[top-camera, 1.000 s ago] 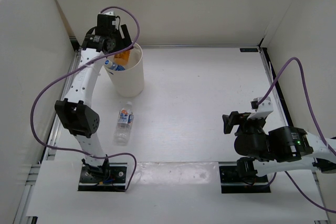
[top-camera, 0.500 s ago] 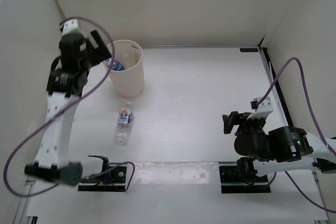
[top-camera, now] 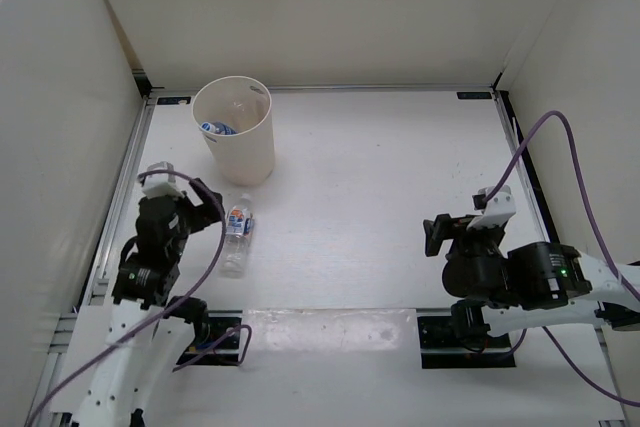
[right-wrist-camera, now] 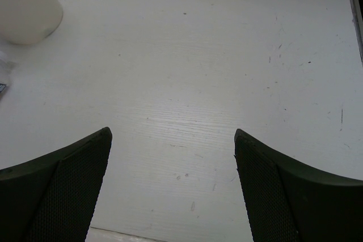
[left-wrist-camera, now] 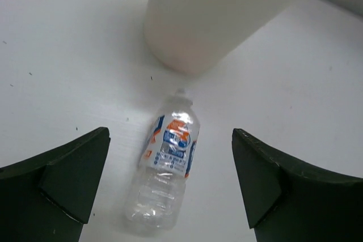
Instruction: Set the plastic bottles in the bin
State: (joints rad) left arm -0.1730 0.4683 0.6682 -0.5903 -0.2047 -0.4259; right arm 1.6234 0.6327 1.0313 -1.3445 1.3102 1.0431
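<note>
The table is bare on either side of the lying bottle, so the left gripper should go down toward the right in the top view and close across the white-blue-red label (top-camera: 236, 235) (left-wrist-camera: 171, 144).
The cream-white bin (top-camera: 250, 152) stands upright at the back left. Inside it I see a clear bottle with a blue label (top-camera: 216, 129); the orange and plain clear bottles are hidden. A clear bottle with a white-blue-red label (top-camera: 236, 235) lies on the table in front of the bin, cap toward it. My left gripper (top-camera: 203, 209) is open and empty, just left of and above this bottle. In the left wrist view the bottle (left-wrist-camera: 167, 168) lies between the open fingers (left-wrist-camera: 62, 188), with the bin (left-wrist-camera: 215, 15) behind. My right gripper (top-camera: 437, 235) is open and empty at the right.
White walls enclose the table on three sides. A black rail (top-camera: 520, 162) runs along the right edge. In the right wrist view the bin's base (right-wrist-camera: 25, 4) shows at the top left, and bare white table (right-wrist-camera: 187, 83) lies ahead of the open gripper (right-wrist-camera: 173, 188).
My left arm has swung from above the bin back toward the near edge and down beside the lying bottle. The orange bottle it held over the bin is gone from view. The right arm is still.
</note>
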